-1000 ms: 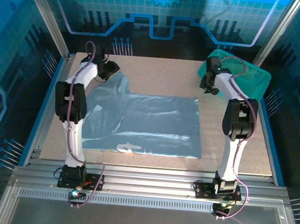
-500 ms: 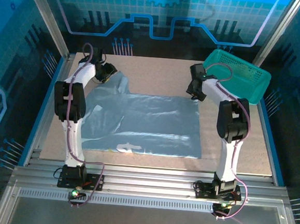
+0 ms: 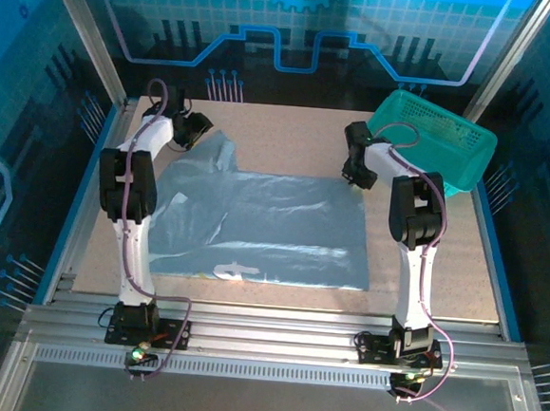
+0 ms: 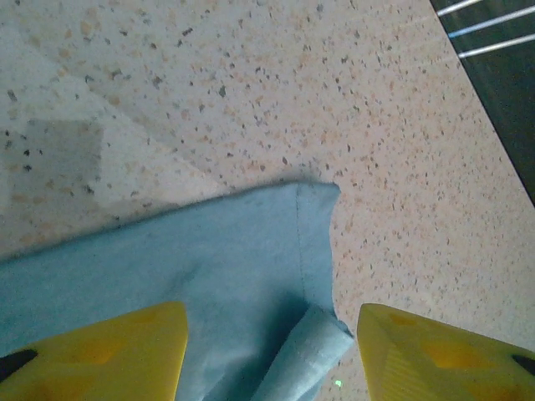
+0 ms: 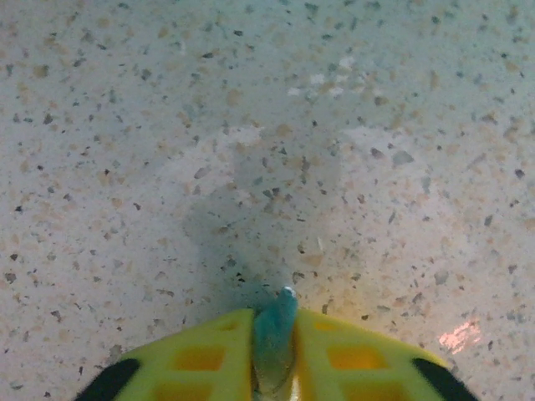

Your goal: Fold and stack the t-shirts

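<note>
The sleeve's far edge lies flat on the tabletop below, so I need to lower my left gripper onto it next with open fingers, right beside the sleeve's hemmed corner.
One pale grey-blue t-shirt lies spread flat on the table, with a bit of white lettering peeking out at its near edge. My left gripper hovers open over the far-left sleeve. In the left wrist view the sleeve's hemmed corner lies between the spread yellow fingers of that gripper. My right gripper is at the shirt's far right corner. In the right wrist view this gripper is shut on a thin pinch of the fabric.
A teal mesh basket stands at the far right, just behind the right arm. The speckled tabletop lies bare behind the shirt. Metal frame posts and blue side rails border the table.
My right gripper swung left from the basket down to the shirt's far right corner and closed on it. The left gripper shifted slightly toward the far left over the sleeve.
</note>
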Controlling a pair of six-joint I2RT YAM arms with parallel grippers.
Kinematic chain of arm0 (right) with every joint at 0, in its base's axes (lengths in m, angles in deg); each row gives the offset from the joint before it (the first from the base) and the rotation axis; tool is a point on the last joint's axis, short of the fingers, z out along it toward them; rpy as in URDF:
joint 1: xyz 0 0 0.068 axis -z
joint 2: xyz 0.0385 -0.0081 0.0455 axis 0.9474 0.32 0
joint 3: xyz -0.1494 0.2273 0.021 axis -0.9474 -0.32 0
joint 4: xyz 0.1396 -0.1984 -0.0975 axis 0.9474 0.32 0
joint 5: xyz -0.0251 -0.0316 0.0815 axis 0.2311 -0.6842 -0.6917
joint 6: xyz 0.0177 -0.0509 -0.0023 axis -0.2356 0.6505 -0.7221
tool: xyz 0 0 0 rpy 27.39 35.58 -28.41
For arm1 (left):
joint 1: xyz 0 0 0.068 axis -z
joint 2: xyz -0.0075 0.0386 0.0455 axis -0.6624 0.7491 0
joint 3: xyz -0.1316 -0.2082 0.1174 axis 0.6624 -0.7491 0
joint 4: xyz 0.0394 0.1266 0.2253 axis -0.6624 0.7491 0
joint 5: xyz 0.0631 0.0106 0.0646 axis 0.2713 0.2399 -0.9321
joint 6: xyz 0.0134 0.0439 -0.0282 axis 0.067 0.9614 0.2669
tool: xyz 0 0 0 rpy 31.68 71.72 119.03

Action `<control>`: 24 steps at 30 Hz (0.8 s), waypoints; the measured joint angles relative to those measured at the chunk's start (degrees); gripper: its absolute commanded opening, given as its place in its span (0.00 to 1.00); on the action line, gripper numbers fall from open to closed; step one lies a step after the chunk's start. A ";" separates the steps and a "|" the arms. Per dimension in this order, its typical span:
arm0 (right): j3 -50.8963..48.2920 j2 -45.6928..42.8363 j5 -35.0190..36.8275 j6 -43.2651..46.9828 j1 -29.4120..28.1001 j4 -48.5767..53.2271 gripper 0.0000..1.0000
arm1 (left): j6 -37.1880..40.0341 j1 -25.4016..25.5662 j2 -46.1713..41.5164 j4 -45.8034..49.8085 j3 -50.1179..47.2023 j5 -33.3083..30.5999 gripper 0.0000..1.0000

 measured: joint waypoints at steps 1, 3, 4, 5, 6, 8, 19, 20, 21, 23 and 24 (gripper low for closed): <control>0.00 0.00 -0.02 -0.02 -0.02 0.04 0.10 | -0.22 -0.04 0.52 0.04 0.74 -0.33 0.57; 0.02 -0.07 0.02 0.15 -0.04 0.13 0.05 | -0.42 -0.09 2.45 0.24 3.34 -1.51 0.57; 0.02 -0.13 0.04 0.13 -0.04 0.17 0.03 | -0.42 -0.09 3.41 0.50 4.72 -2.23 0.57; 0.02 -0.15 0.07 0.37 -0.07 0.20 0.02 | -0.33 -0.07 4.57 0.87 6.32 -3.15 0.57; 0.02 -0.15 0.15 0.37 -0.13 0.20 0.02 | -0.11 -0.07 5.55 1.27 7.67 -4.04 0.56; 0.02 -0.20 0.22 0.42 -0.31 0.24 0.01 | 1.16 0.11 7.45 2.14 10.25 -6.16 0.56; -0.07 -0.35 -0.28 0.42 -0.81 0.35 0.00 | 10.14 5.01 19.98 15.37 31.93 -16.41 0.60; -0.09 -0.42 -0.39 0.39 -0.79 0.35 0.00 | 10.08 5.40 21.40 17.14 34.82 -16.44 0.60; -0.13 -0.44 -0.48 0.39 -0.79 0.33 0.00 | 9.86 5.70 22.71 18.86 37.31 -16.41 0.60; -0.13 -0.46 -0.52 0.39 -0.79 0.31 0.00 | 8.70 5.99 24.61 22.45 40.57 -15.80 0.60; -0.13 -0.46 -0.57 0.39 -0.79 0.31 0.00 | 7.76 5.99 25.18 24.35 41.18 -15.30 0.59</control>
